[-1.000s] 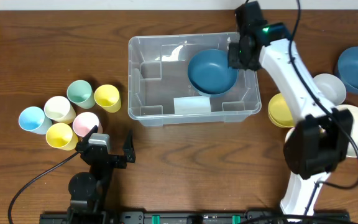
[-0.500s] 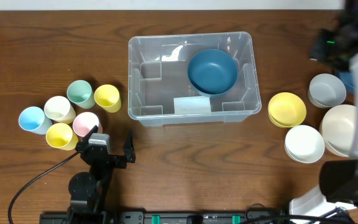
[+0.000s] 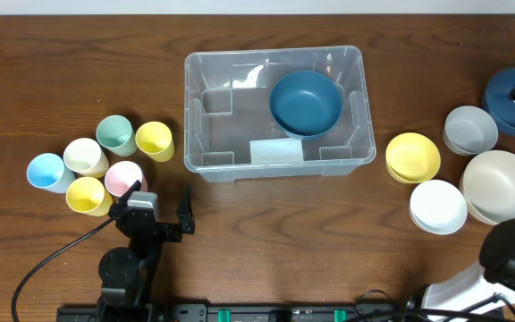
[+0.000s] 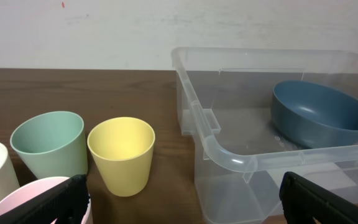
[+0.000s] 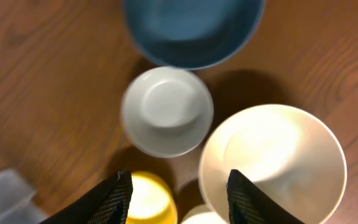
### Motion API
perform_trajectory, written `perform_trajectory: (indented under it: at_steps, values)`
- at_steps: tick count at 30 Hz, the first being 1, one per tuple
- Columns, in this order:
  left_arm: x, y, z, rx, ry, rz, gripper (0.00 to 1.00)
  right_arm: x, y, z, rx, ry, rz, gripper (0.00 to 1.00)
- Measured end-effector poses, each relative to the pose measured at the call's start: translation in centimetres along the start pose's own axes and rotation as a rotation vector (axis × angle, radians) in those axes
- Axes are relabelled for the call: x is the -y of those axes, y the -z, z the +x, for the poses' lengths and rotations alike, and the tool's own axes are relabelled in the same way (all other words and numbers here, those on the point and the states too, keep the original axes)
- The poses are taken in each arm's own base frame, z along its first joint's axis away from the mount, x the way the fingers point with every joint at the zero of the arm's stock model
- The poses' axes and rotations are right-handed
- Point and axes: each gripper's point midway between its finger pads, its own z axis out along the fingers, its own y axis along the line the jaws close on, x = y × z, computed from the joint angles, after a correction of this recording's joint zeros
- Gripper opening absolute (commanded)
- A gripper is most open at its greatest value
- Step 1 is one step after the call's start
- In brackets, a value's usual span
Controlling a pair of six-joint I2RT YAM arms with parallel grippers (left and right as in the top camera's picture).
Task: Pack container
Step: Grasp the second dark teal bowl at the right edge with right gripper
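Note:
The second blue bowl's near rim (image 5: 240, 50) is below and outward of my right gripper, so the gripper should move down and outward past the large cream bowl (image 5: 272, 158) onto that rim.
The clear plastic container (image 3: 193, 116) stands at the table's centre with a dark blue bowl (image 3: 306, 101) in its right half. The left wrist view also shows the container (image 4: 225, 152) and that bowl (image 4: 322, 115). My left gripper (image 3: 159, 224) rests open and empty near the front edge, next to the cups. My right gripper (image 5: 182, 196) is open and empty. It hovers above the bowls at the far right: a second blue bowl (image 5: 191, 28), a grey bowl (image 5: 166, 112), a large cream bowl (image 5: 272, 158) and a yellow bowl (image 5: 145, 199).
Several cups stand left of the container: yellow (image 3: 155, 139), green (image 3: 114, 134), cream (image 3: 85, 156), light blue (image 3: 46, 172), pink (image 3: 123, 176) and another yellow (image 3: 87, 194). A white bowl (image 3: 437, 206) sits in front of the yellow bowl (image 3: 413, 156).
My right arm has left the blue bowl in the container and swung away to the far right, over the loose bowls. The left arm has not moved.

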Motion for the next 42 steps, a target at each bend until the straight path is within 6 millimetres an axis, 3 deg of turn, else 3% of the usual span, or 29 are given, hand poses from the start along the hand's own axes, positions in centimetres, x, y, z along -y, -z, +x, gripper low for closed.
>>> perform_trajectory:
  at_steps: [6, 12, 25, 32, 39, 42]
  values:
    - [0.0, 0.0, 0.0, 0.000, 0.000, 0.000, 0.98, 4.8, -4.7, -1.2, -0.016, -0.141, 0.037, 0.49]
    - [0.0, 0.0, 0.0, 0.000, 0.000, 0.000, 0.98, 6.9, -8.1, -2.8, 0.009, -0.210, 0.001, 0.49]
    - [0.0, 0.0, 0.0, 0.000, 0.000, 0.000, 0.98, 6.3, -15.6, -3.5, -0.008, -0.166, -0.053, 0.49]
    - [0.0, 0.0, 0.0, 0.000, 0.000, 0.000, 0.98, 6.0, -17.3, -4.1, 0.012, -0.154, -0.074, 0.48]
    - [0.0, 0.0, 0.0, 0.000, 0.000, 0.000, 0.98, 5.8, -17.4, -4.8, 0.041, -0.128, -0.087, 0.32]
    - [0.0, 0.0, 0.0, 0.000, 0.000, 0.000, 0.98, 5.8, -17.4, -4.8, 0.041, -0.127, -0.087, 0.30]
